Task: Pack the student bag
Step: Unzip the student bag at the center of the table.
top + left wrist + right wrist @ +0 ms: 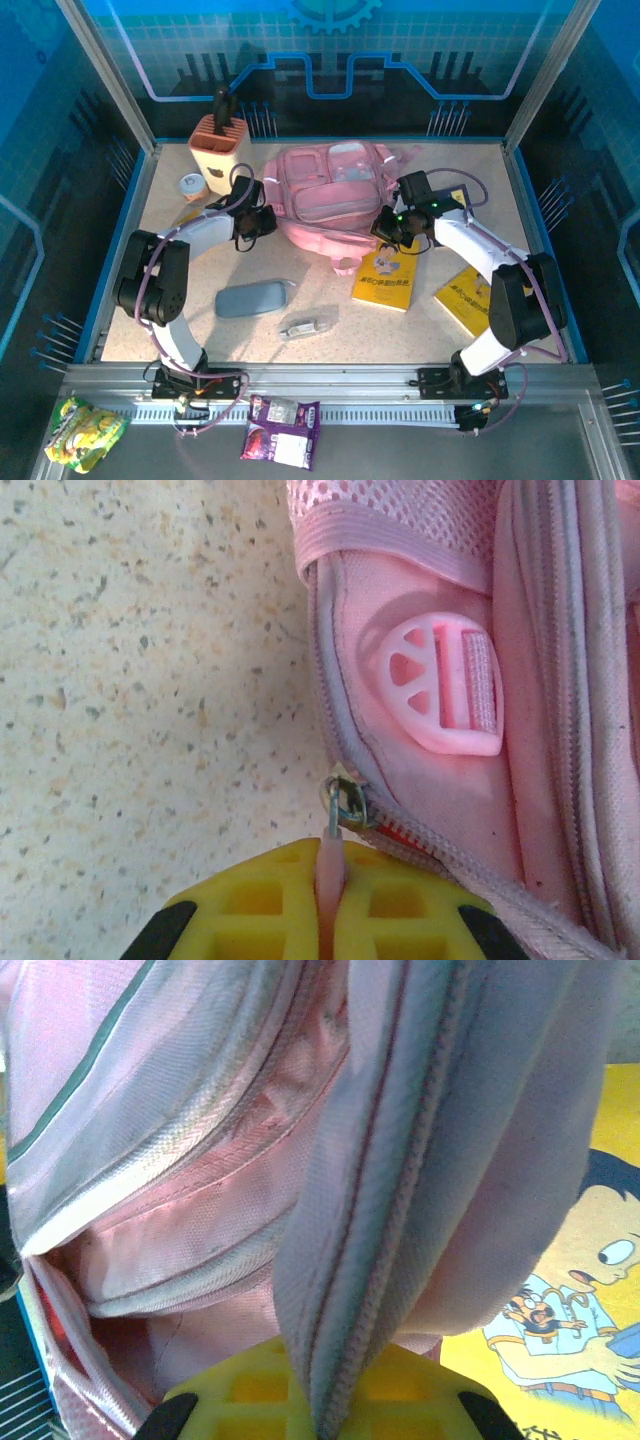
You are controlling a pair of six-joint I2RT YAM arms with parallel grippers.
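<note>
My left gripper moves slightly outward along the bag's side zipper edge (324,685) next and releases the pink zipper pull (330,865), as that edge runs outward of it.
The pink student bag (330,200) lies at the back middle of the table. My left gripper (262,222) is at the bag's left side. In the left wrist view its yellow fingers (250,905) are shut on the pink zipper pull (330,865), just below the metal slider (345,802). A pink strap buckle (445,685) sits above it on the bag. My right gripper (385,228) is at the bag's lower right corner. The right wrist view has this gripper (330,1410) shut on a fold of the bag's zipper edge (400,1210), lifted so that the pink inside shows.
A yellow picture book (385,277) lies just in front of the bag, and part of its cover (560,1340) is under the right gripper. A second yellow book (470,298) lies to the right. A grey-blue pencil case (250,298) and a small clear item (307,326) lie near the front. A pen holder (218,145) stands at the back left.
</note>
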